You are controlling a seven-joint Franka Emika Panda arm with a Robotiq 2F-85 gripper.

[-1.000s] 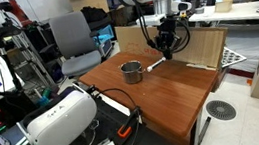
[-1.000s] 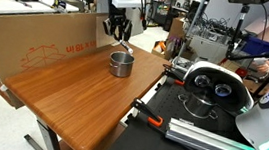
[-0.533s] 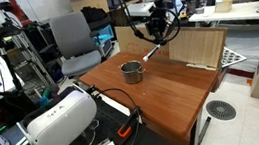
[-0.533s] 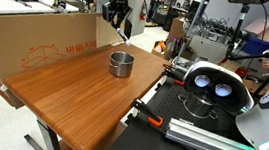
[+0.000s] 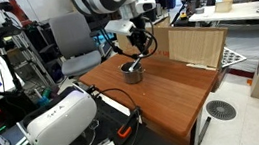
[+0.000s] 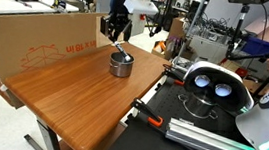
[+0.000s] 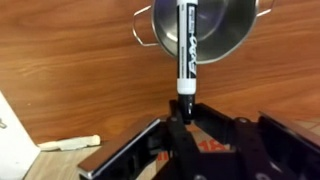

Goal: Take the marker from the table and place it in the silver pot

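My gripper is above the silver pot's opening [image 7: 218, 24] and will move down slightly toward it and release the black cap end, because the marker [image 7: 185, 45] points down into the pot.
My gripper [image 7: 185, 118] is shut on the black cap end of a white marker [image 7: 185, 45]. The marker hangs down from the jaws right over the silver pot [image 7: 230, 35]. In both exterior views the gripper [image 5: 138, 43] [image 6: 116, 30] hovers just above the pot [image 5: 132, 73] [image 6: 121, 65], which stands on the wooden table [image 5: 172, 92]. The marker [image 5: 134, 60] [image 6: 119, 49] points down towards the pot's opening. I cannot tell whether its tip is past the rim.
A cardboard panel [image 6: 38, 37] stands along one table edge and a wooden board [image 5: 195, 46] leans at the far side. A white headset [image 5: 60, 120] and cables lie off the table corner. An office chair [image 5: 72, 45] stands behind.
My gripper has carried the marker sideways from beside the wooden board to directly above the pot. The marker now hangs closer to the pot's opening.
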